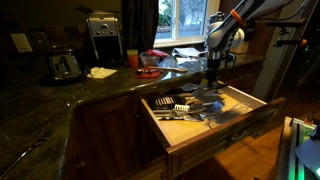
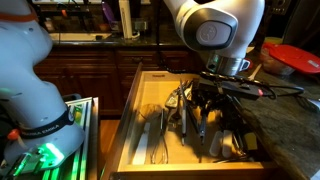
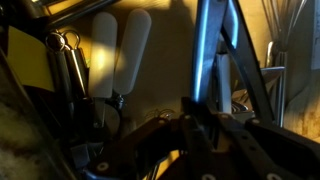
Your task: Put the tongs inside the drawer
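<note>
My gripper will move down toward the white-handled utensils and the counter side and let go of the tongs [image 2: 199, 118] across the top of the utensils there, with one end reaching over the drawer's edge.
The drawer [image 1: 222, 134] stands pulled open below the dark counter, with pale wood inside [image 2: 127, 118] and several utensils lying in it. My gripper [image 1: 213, 73] hangs down into the drawer in both exterior views [image 2: 206, 98]. In the wrist view the jaws [image 3: 196, 112] are shut on the tongs [image 3: 207, 45], whose slim silvery arms run away from the jaws over the drawer floor [image 3: 165, 85]. In an exterior view the tongs [image 2: 199, 118] lie roughly level above the utensils. I cannot tell whether they touch the drawer floor.
Two white-handled utensils [image 3: 122, 50] and other metal cutlery [image 3: 68, 60] lie in the drawer near the tongs. On the counter stand a toaster [image 1: 65, 66], a coffee maker [image 1: 103, 36] and a red plate [image 1: 150, 60]. The robot's white body [image 2: 30, 60] stands beside the drawer.
</note>
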Motion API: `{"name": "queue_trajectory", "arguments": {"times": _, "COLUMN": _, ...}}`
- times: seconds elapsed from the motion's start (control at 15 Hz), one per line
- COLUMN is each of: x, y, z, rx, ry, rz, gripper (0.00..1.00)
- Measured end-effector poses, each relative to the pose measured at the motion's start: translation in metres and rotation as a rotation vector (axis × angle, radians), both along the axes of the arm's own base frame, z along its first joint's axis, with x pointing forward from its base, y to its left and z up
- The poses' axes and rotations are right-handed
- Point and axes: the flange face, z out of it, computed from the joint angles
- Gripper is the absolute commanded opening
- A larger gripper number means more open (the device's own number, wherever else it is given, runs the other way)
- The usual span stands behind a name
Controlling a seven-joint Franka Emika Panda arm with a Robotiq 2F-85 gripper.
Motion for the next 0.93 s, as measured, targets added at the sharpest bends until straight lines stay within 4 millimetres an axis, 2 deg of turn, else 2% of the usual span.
{"name": "queue_trajectory", "arguments": {"times": 0.4, "x": 0.026, "y": -0.012, "z": -0.032, "rx": -0.024, "ry": -0.021, "rz": -0.047, "gripper": 0.04}}
{"name": "queue_trajectory", "arguments": {"times": 0.93, "x": 0.034, "y": -0.019, "z": -0.061, "rx": -0.043, "ry": -0.05, "rz": -0.19, "gripper": 0.04}}
